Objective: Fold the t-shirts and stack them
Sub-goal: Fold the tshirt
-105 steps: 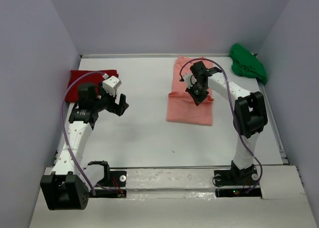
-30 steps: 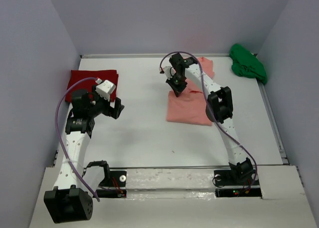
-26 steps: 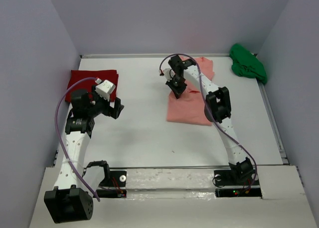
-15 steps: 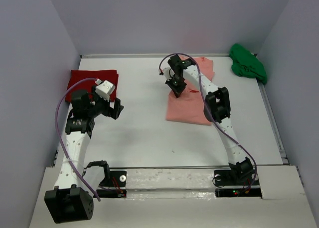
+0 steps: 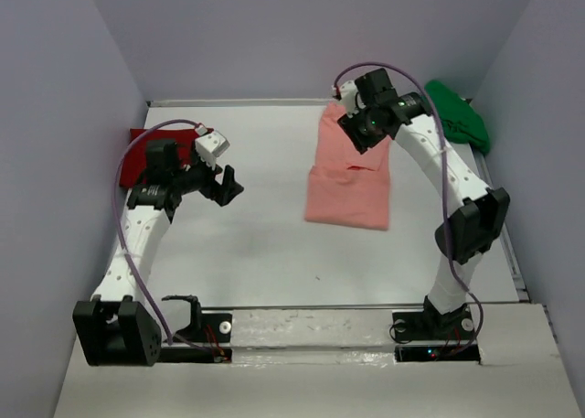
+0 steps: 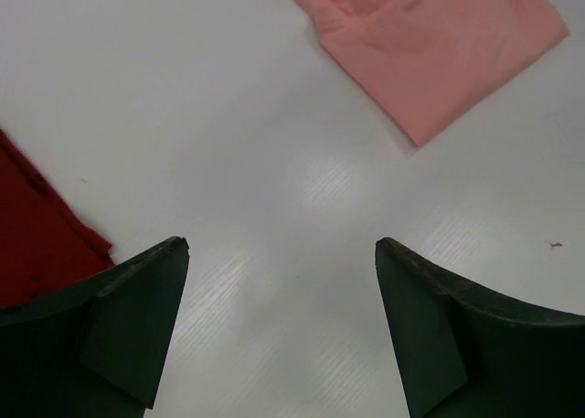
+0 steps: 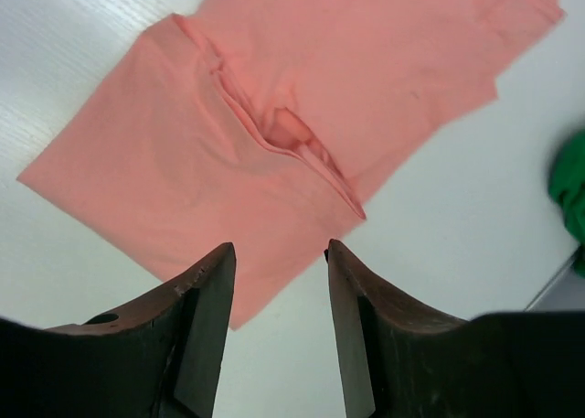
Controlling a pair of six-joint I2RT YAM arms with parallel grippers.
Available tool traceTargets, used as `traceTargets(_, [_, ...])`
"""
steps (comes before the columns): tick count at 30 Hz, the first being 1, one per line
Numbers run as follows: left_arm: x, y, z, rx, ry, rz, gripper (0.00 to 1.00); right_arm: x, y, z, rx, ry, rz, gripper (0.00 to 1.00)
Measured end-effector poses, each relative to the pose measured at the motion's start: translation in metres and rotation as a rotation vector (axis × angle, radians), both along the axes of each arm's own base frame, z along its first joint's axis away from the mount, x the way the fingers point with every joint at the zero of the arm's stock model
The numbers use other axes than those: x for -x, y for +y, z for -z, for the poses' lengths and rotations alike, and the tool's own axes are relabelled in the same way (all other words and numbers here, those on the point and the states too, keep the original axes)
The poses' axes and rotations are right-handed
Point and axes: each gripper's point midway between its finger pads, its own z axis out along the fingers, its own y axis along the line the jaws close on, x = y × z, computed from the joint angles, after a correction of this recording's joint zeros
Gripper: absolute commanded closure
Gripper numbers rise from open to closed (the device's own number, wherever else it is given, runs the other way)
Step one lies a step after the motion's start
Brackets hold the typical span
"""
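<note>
The nearest corner of the salmon-pink t-shirt is below my left gripper and to its right in the top view. My left gripper should move down and across onto that corner next.
The salmon-pink t-shirt (image 5: 347, 180) lies flat and partly folded on the table, right of centre; it also fills the upper right wrist view (image 7: 274, 116) and shows in the left wrist view (image 6: 439, 43). My right gripper (image 5: 363, 130) hangs above its far end, open, with nothing between the fingers (image 7: 279, 247). The deep red t-shirt (image 5: 139, 153) lies at the far left, partly hidden behind my left arm; its edge (image 6: 37, 244) shows by the left finger. My left gripper (image 5: 228, 182) is open over bare table (image 6: 281, 244). The bright green t-shirt (image 5: 457, 116) is bunched at the back right.
Grey walls close the table in at the back and on both sides. A raised rail (image 5: 498, 217) runs along the right edge. Both arm bases are bolted to the near edge (image 5: 311, 331).
My right gripper has let go of the pink t-shirt, opened, and lifted away to the right and back. My left gripper has swung a little right, away from the red t-shirt.
</note>
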Motion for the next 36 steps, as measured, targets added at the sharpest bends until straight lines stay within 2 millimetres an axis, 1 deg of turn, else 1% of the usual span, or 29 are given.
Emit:
traceTargets(1, [-0.004,-0.013,0.005,0.004,0.037,0.045,0.09,0.004,-0.012,-0.013,-0.017,-0.030,0.039,0.49])
traceTargets(2, [-0.005,-0.022,0.007,0.007,0.053,0.073,0.11,0.009,-0.026,-0.020,-0.027,-0.044,0.085,0.49])
traceTargets(3, [-0.008,-0.032,0.012,0.008,0.081,0.103,0.12,0.012,-0.037,-0.023,-0.035,-0.055,0.122,0.50])
traceTargets(4, [-0.010,-0.046,0.020,0.014,0.126,0.145,0.12,0.016,-0.047,-0.022,-0.039,-0.054,0.158,0.50])
traceTargets(5, [-0.010,-0.055,0.026,0.017,0.155,0.173,0.13,0.023,-0.061,-0.013,-0.044,-0.032,0.212,0.51])
traceTargets(6, [-0.011,-0.070,0.036,0.024,0.206,0.217,0.17,0.029,-0.070,-0.003,-0.039,-0.008,0.248,0.51])
traceTargets(7, [-0.011,-0.078,0.041,0.030,0.231,0.242,0.18,0.037,-0.076,0.010,-0.036,0.028,0.269,0.52])
traceTargets(8, [-0.011,-0.092,0.055,0.038,0.292,0.283,0.20,0.046,-0.081,0.026,-0.031,0.071,0.290,0.52])
traceTargets(9, [-0.011,-0.101,0.065,0.046,0.336,0.311,0.22,0.057,-0.084,0.046,-0.025,0.125,0.306,0.52])
traceTargets(11, [-0.004,-0.119,0.093,0.061,0.446,0.366,0.23,0.082,-0.089,0.078,-0.007,0.228,0.331,0.56])
traceTargets(13, [0.007,-0.131,0.116,0.074,0.548,0.409,0.25,0.097,-0.092,0.094,-0.001,0.288,0.352,0.56])
traceTargets(14, [0.013,-0.136,0.129,0.075,0.605,0.426,0.26,0.102,-0.092,0.099,-0.006,0.307,0.358,0.56])
traceTargets(16, [0.023,-0.145,0.148,0.066,0.697,0.452,0.28,0.108,-0.091,0.102,-0.020,0.323,0.367,0.54])
traceTargets(17, [0.024,-0.147,0.151,0.064,0.713,0.460,0.28,0.112,-0.091,0.103,-0.029,0.327,0.369,0.54])
traceTargets(19, [0.028,-0.156,0.160,0.059,0.747,0.482,0.31,0.115,-0.092,0.101,-0.042,0.327,0.379,0.53])
traceTargets(22, [0.036,-0.171,0.168,0.050,0.785,0.527,0.35,0.114,-0.091,0.099,-0.069,0.323,0.389,0.54])
traceTargets(23, [0.037,-0.176,0.171,0.047,0.796,0.541,0.35,0.115,-0.092,0.100,-0.072,0.325,0.394,0.55])
traceTargets(24, [0.038,-0.180,0.174,0.046,0.805,0.550,0.39,0.116,-0.093,0.101,-0.076,0.333,0.400,0.55])
traceTargets(27, [0.039,-0.190,0.183,0.051,0.838,0.572,0.43,0.121,-0.094,0.107,-0.082,0.359,0.405,0.56])
traceTargets(29, [0.037,-0.194,0.184,0.065,0.856,0.570,0.45,0.124,-0.094,0.111,-0.083,0.377,0.406,0.57])
traceTargets(36, [0.021,-0.199,0.185,0.077,0.854,0.505,0.46,0.138,-0.091,0.126,-0.090,0.448,0.396,0.57])
